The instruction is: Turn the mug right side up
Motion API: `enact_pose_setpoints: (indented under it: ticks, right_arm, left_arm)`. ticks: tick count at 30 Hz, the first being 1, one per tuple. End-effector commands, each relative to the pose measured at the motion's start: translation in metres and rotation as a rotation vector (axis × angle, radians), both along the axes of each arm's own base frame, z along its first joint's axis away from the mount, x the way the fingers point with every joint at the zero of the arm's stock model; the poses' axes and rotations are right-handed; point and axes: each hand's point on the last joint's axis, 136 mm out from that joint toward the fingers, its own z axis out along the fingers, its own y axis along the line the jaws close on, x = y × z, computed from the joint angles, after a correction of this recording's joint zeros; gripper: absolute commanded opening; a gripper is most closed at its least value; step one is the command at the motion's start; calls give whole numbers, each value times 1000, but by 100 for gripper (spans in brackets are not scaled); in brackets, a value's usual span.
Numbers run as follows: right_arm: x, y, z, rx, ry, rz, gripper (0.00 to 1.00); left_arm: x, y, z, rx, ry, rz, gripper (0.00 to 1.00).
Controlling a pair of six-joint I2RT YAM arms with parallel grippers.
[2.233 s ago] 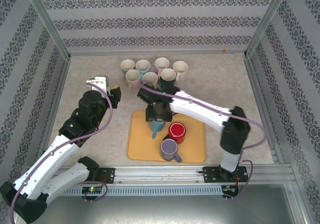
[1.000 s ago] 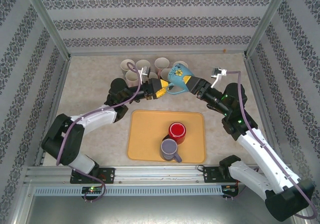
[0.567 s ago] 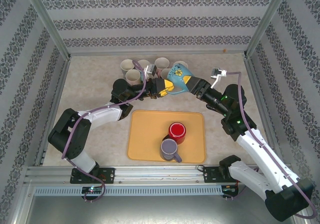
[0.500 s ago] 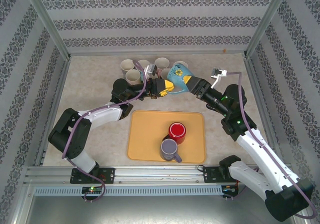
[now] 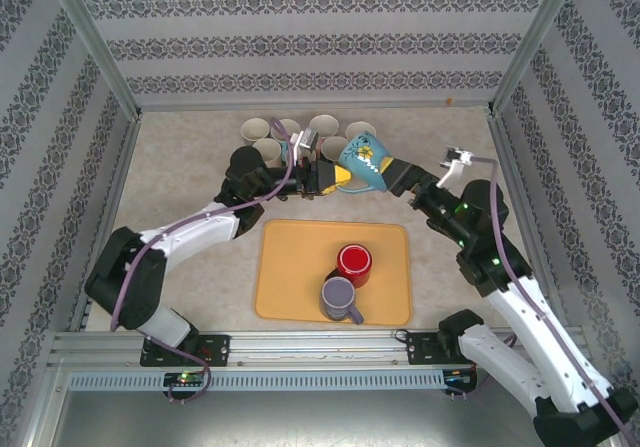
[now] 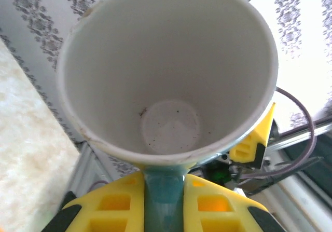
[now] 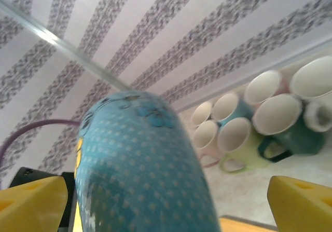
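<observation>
Next, the left gripper turns to bring the teal mug's opening up. It lowers the tipped mug onto bare tabletop (image 5: pixel 399 151) beside the mug cluster and releases it.
A teal dotted mug (image 5: pixel 362 159) with a flower pattern hangs in the air behind the tray, tipped on its side. My left gripper (image 5: pixel 335 175) is shut on its handle. In the left wrist view the yellow fingers (image 6: pixel 114 206) clamp the teal handle (image 6: pixel 163 190), and the mug's white inside (image 6: pixel 166 86) faces the camera. My right gripper (image 5: pixel 400 174) stands open just right of the mug. In the right wrist view its yellow fingertips (image 7: pixel 301 203) sit wide apart, with the mug's body (image 7: pixel 140 169) between them and untouched.
An orange tray (image 5: pixel 290 287) near the front holds a red mug (image 5: pixel 354 263) and a purple mug (image 5: pixel 339 297), both upside down. Several pale mugs (image 5: pixel 300 137) cluster at the back of the table, also visible as a mug cluster (image 7: pixel 259 118) beyond my right gripper.
My left gripper has shut on the mug's handle. My right gripper has opened, let go of the mug and drawn back to the right.
</observation>
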Motion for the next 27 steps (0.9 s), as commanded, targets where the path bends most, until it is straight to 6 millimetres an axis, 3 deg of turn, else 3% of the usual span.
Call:
enact_pose_setpoints:
  ticks: [1, 6, 14, 21, 27]
  right_arm:
    - [-11, -47, 4, -125, -36, -211, 98]
    - [-30, -83, 2, -248, -42, -349, 98]
    - [-36, -90, -3, -337, -5, -359, 98]
    - [-40, -98, -7, -386, 7, -384, 98]
    - [-44, -102, -14, -405, 17, -391, 98]
  left_arm:
    - [-5, 9, 24, 135, -240, 96, 1]
    - [13, 20, -10, 555, -422, 296, 0]
    - [39, 2, -74, 926, -544, 421, 0]
    - [67, -26, -121, 1056, -587, 464, 0]
    - [95, -43, -149, 1113, -620, 515, 0]
